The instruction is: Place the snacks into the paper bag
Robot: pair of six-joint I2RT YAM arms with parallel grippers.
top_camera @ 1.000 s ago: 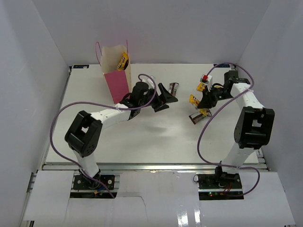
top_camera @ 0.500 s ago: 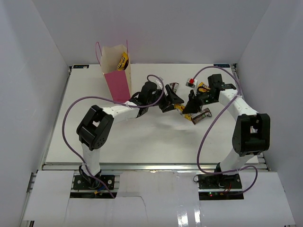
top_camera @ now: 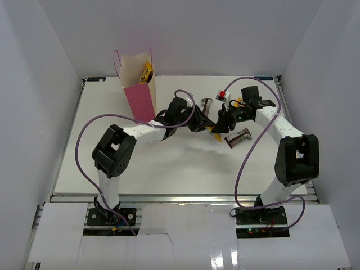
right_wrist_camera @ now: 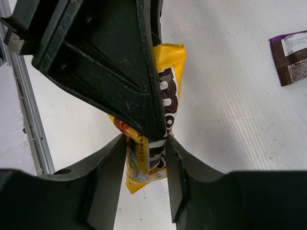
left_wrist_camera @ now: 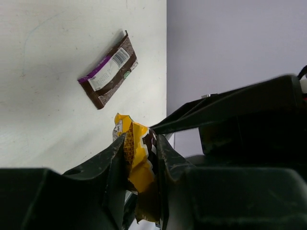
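The paper bag's rim stands high, so my left gripper should rise outward and to the left in the top view, over the paper bag's opening (top_camera: 135, 70) to release the packet.
Over the middle of the table my two grippers meet around one yellow snack packet (top_camera: 213, 130). My left gripper (top_camera: 203, 121) is shut on the packet (left_wrist_camera: 137, 160), which is pinched between its fingers (left_wrist_camera: 115, 163). My right gripper (right_wrist_camera: 145, 142) stands open; its fingers flank the lower end of the same packet (right_wrist_camera: 168, 96) with a little slack. The pink and cream paper bag (top_camera: 138, 85) stands upright at the back left, with a yellow packet (top_camera: 146, 73) sticking out of its top.
A dark brown bar (top_camera: 237, 138) lies right of the grippers, and another brown bar (top_camera: 207, 105) just behind them. A yellow packet lies at the back right. Purple cables loop over both arms.
My right arm brought the yellow packet leftward to my left gripper. The left jaws closed on it. The right jaws have loosened.
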